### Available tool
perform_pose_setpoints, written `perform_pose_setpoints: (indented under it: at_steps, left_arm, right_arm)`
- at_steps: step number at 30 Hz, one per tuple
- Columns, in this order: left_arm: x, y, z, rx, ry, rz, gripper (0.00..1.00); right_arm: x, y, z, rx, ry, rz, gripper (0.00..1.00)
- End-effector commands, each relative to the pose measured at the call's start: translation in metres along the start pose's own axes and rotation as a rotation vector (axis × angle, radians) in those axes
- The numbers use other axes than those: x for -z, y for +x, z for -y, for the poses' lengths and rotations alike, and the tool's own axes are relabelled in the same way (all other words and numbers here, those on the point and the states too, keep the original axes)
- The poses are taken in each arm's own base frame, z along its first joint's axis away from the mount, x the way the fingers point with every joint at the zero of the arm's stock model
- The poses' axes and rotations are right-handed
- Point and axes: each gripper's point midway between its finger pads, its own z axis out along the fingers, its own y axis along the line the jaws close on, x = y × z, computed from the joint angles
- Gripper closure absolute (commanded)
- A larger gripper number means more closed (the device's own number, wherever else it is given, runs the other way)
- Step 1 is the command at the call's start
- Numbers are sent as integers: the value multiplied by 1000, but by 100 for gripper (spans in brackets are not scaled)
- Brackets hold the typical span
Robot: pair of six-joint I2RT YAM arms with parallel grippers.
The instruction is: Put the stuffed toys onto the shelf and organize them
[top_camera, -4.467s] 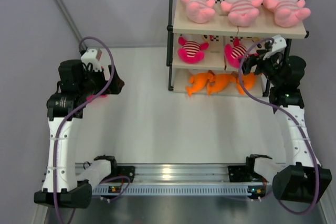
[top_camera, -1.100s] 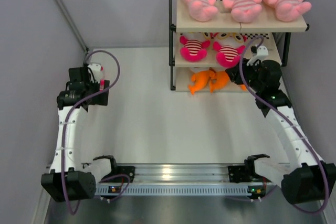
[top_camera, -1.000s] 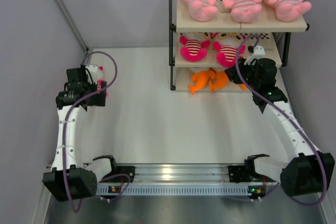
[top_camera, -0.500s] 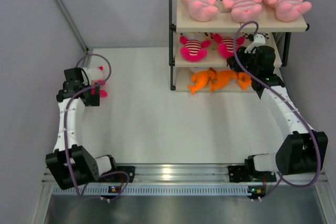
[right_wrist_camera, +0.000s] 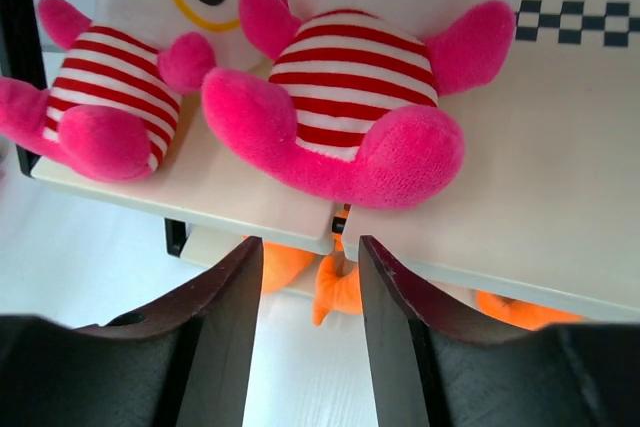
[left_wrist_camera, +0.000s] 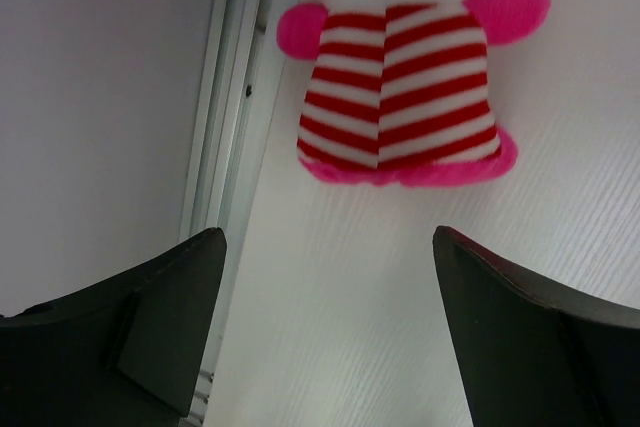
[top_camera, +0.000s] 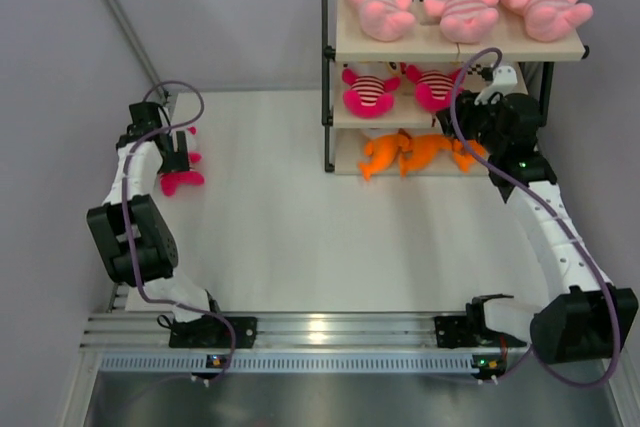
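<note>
My left gripper next needs to move outward and down over the hot-pink toy's striped body (left_wrist_camera: 394, 47) beside its white head, because the toy's body is below and outward of my gripper.
The shelf (top_camera: 460, 52) stands at the back right. Three pale pink toys (top_camera: 460, 2) lie on its top board, two hot-pink toys (top_camera: 368, 92) sit on the middle board, and orange fish toys (top_camera: 415, 154) lie on the bottom. A third hot-pink toy (top_camera: 182, 183) lies on the table by the left wall. My left gripper (top_camera: 170, 157) is over it. In the left wrist view it is open (left_wrist_camera: 328, 237), with the striped toy (left_wrist_camera: 400, 97) just ahead. My right gripper (top_camera: 460, 129) is open and empty (right_wrist_camera: 310, 244) in front of the middle board (right_wrist_camera: 560, 147), below the two hot-pink toys (right_wrist_camera: 350, 97).
The left wall and its metal floor strip (left_wrist_camera: 240, 97) run close beside the left gripper. The shelf's black posts (top_camera: 327, 77) stand at its corners. The arms' mounting rail (top_camera: 330, 332) runs along the near edge. Orange fish (right_wrist_camera: 345, 282) show under the middle board.
My left arm has swung back and left until the gripper is over the hot-pink toy by the wall. My right gripper has barely moved in front of the middle tier.
</note>
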Motion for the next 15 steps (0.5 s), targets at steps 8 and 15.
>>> perform_pose_setpoints:
  at_steps: [8, 15]
  left_arm:
    - [-88, -44, 15, 56, 15, -15, 3]
    - [-121, -3, 24, 94, 50, -136, 28]
  right_arm:
    - [38, -25, -6, 70, 17, 52, 42]
    - [65, -45, -17, 74, 11, 78, 40]
